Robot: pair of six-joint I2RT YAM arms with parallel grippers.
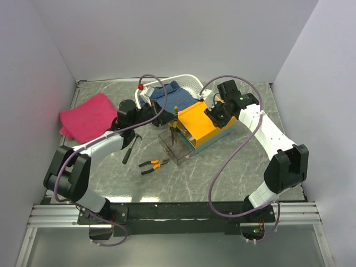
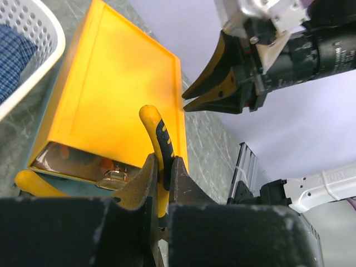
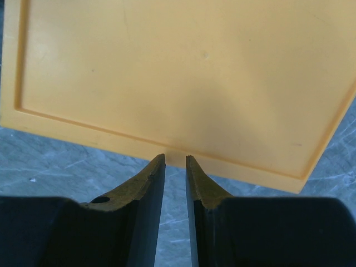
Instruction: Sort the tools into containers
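Note:
My left gripper will go down toward the drawer's open interior (image 1: 179,150) and let go of the yellow-and-black handle there, because the clear drawer is open below the hanging pliers.
The orange-yellow box (image 1: 204,123) with a teal-grey base sits mid-table, its clear drawer (image 1: 175,149) pulled out toward me. My left gripper (image 1: 173,115) is shut on one handle of yellow-and-black pliers (image 1: 174,128), which hang nose-down over the drawer. In the left wrist view the fingers (image 2: 163,161) clamp that handle (image 2: 159,136) in front of the box (image 2: 111,94). My right gripper (image 1: 214,114) rests at the lid's front edge. Its jaws stand almost together and empty, with the tips (image 3: 176,157) at the lid's rim (image 3: 178,72). It also shows in the left wrist view (image 2: 184,102).
A hammer (image 1: 132,147) and orange-handled pliers (image 1: 154,164) lie on the table left of the drawer. A pink cloth (image 1: 88,117) lies at far left. A white basket (image 1: 188,83) holding a blue cloth (image 1: 168,92) stands behind the box.

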